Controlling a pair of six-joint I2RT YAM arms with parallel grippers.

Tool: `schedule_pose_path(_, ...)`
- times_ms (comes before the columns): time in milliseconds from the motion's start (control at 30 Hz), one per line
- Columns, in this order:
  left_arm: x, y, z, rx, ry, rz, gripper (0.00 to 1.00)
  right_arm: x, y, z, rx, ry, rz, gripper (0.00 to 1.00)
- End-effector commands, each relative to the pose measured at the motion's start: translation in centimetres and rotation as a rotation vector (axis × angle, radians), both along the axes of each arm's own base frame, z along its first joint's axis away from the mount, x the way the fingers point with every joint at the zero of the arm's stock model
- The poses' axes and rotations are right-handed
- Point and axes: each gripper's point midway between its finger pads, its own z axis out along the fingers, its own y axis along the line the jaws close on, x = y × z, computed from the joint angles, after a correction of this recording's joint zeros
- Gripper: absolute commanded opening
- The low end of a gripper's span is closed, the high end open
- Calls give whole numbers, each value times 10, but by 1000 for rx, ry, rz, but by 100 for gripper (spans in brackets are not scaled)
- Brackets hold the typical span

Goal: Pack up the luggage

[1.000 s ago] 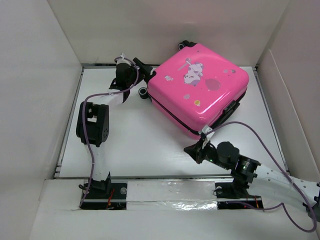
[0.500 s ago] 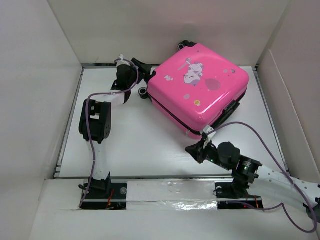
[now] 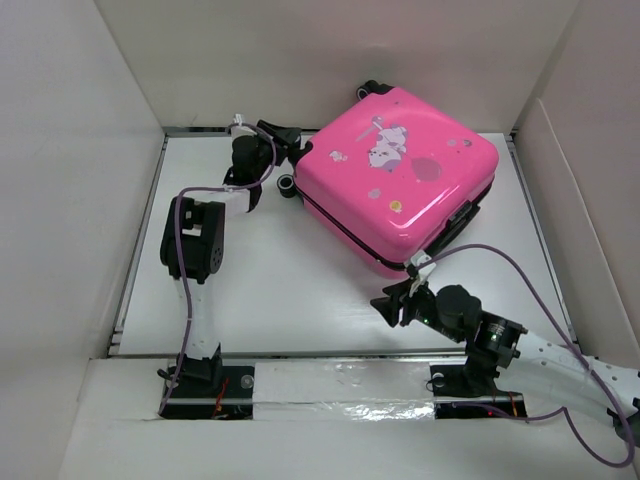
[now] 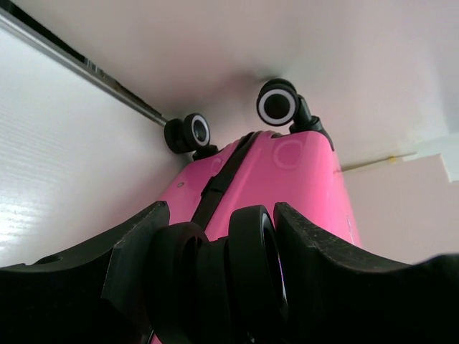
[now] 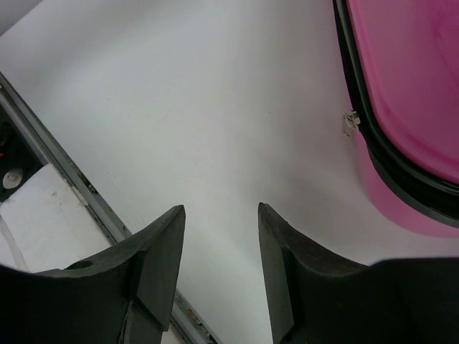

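The small zip pull hangs at the luggage's seam, so my right gripper needs to turn to the luggage and then move outward onto the zip pull.
The bright pink luggage [image 3: 400, 170] lies closed and flat at the back right of the table, sticker side up, its black zip seam around the side. My left gripper [image 3: 285, 137] is at its back-left corner. In the left wrist view my left gripper [image 4: 222, 215] is shut on a black luggage wheel [image 4: 251, 269], with the pink shell [image 4: 287, 179] and two more wheels [image 4: 278, 104] beyond. My right gripper [image 3: 388, 303] is open and empty just in front of the luggage's near corner. In the right wrist view my right gripper [image 5: 220, 208] is over bare table, with the luggage [image 5: 409, 79] at the upper right.
White walls [image 3: 80, 150] enclose the white table [image 3: 280, 280] on the left, back and right. A metal rail [image 5: 72, 179] runs along the near table edge below my right gripper. A small zip pull [image 5: 350, 120] hangs at the luggage seam.
My left gripper has shifted a little nearer, still on the wheel. My right gripper has opened, barely moving. The luggage has not visibly moved.
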Motion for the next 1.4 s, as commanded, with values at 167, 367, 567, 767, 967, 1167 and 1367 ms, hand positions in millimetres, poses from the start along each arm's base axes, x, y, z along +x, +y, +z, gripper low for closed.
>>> schedule_pose_path(167, -52, 40, 80, 29, -309, 138, 0, 22, -25, 16, -26, -17, -132, 58)
schedule_pose_path(367, -137, 89, 70, 75, -334, 296, 0, 54, -56, 18, -68, -38, -216, 44)
schedule_pose_path(567, -221, 100, 58, 135, -319, 315, 0, 76, -67, 29, -70, -86, -187, 42)
schedule_pose_path(767, -267, 104, 66, 187, -324, 284, 0, 65, -67, -2, 18, 7, -213, 42)
schedule_pose_path(967, -275, 94, 50, 202, -301, 220, 0, 72, -80, -16, 63, -16, -341, 57)
schedule_pose_path(1167, -274, 85, 40, 211, -287, 171, 0, 95, -79, -12, -8, -56, -369, 56)
schedule_pose_path(1367, -274, 79, 32, 215, -262, 130, 0, 115, -79, -7, -4, -83, -425, 46)
